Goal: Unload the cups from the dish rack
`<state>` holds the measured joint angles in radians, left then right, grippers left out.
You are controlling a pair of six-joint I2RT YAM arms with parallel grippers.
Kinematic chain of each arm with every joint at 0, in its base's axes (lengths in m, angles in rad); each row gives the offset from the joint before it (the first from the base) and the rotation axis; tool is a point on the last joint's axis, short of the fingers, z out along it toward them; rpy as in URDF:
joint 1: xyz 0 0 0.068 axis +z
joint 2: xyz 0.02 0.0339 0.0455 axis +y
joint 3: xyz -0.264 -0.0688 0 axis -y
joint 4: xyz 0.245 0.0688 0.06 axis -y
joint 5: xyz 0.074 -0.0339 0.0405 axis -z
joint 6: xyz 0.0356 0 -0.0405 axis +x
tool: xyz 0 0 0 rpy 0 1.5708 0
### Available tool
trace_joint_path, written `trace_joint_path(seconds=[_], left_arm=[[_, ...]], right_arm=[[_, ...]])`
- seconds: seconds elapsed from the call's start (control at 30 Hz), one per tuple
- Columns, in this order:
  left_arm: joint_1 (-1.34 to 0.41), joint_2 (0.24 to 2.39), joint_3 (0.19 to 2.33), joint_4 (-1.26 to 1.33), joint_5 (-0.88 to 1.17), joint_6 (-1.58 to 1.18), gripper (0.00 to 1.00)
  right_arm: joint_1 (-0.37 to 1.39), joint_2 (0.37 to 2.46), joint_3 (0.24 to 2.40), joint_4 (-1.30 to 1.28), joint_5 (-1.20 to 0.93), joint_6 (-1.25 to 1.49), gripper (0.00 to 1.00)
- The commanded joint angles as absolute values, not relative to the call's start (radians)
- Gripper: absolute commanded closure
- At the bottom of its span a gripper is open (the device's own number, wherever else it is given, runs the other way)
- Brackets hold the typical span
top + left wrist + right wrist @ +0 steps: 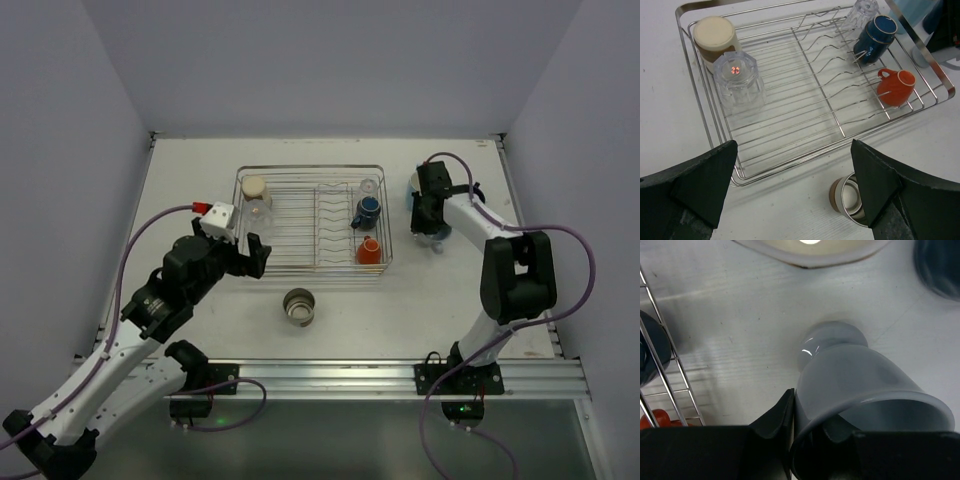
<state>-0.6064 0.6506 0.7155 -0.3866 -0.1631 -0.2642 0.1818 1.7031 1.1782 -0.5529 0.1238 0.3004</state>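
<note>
My left gripper moves outward, tilts downward and lowers its open fingers around the clear glass [257,214] [738,82] beside the cream-topped brown cup next, since the glass's upturned base is uncovered.
The dish rack [300,262] [815,90] holds a cream-topped brown cup [256,187] [714,37], a clear glass [260,209] [737,80], a second clear glass [368,187] [862,12], a navy mug [366,210] [875,37] and an orange mug [369,250] [897,86]. A metallic cup [299,306] [847,197] stands on the table in front of the rack. My left gripper [240,258] [795,185] hovers open over the rack's front edge, holding nothing. My right gripper [428,222] [810,425], right of the rack, is shut on the rim of a tilted light blue cup [855,375], one finger inside it.
Beyond the held cup in the right wrist view lie a pale rim [810,250] and a dark navy vessel [940,260], both cut off. The rack's right wall [660,340] is close on that gripper's left. Grey walls enclose the table.
</note>
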Motion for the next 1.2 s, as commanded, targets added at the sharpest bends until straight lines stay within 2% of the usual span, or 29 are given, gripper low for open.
trace_joint_path(seconds=[0.0, 0.1, 0.13, 0.17, 0.27, 0.33, 0.57, 0.7, 0.93, 1.17], left_arm=[[-0.594, 0.661, 0.715, -0.368, -0.158, -0.232, 0.00], [-0.592, 0.672, 0.721, -0.368, -0.167, -0.232, 0.00], [-0.592, 0.681, 0.724, -0.370, -0.175, -0.232, 0.00], [-0.592, 0.689, 0.727, -0.370, -0.178, -0.232, 0.00], [-0.592, 0.719, 0.752, -0.383, -0.201, -0.241, 0.00], [-0.592, 0.742, 0.775, -0.391, -0.213, -0.248, 0.00], [-0.592, 0.814, 0.842, -0.420, -0.228, -0.313, 0.00], [-0.592, 0.877, 0.874, -0.384, -0.276, -0.353, 0.00], [-0.588, 1.125, 0.934, -0.292, -0.469, -0.379, 0.00], [-0.531, 1.325, 1.018, -0.230, -0.525, -0.377, 0.00]], right_arm=[[0.176, 1.723, 1.236, -0.531, 0.175, 0.268, 0.99], [0.178, 1.729, 1.255, -0.549, 0.187, 0.273, 0.89], [0.178, 1.715, 1.255, -0.555, 0.187, 0.276, 0.75], [0.176, 1.704, 1.253, -0.555, 0.186, 0.281, 0.67], [0.178, 1.643, 1.252, -0.569, 0.181, 0.291, 0.49], [0.178, 1.602, 1.239, -0.568, 0.170, 0.299, 0.42], [0.178, 1.381, 1.146, -0.517, 0.077, 0.350, 0.39], [0.187, 1.153, 0.993, -0.424, 0.000, 0.393, 0.38], [0.282, 0.853, 0.802, -0.259, -0.215, 0.455, 0.31], [0.365, 0.710, 0.661, -0.155, -0.359, 0.497, 0.21]])
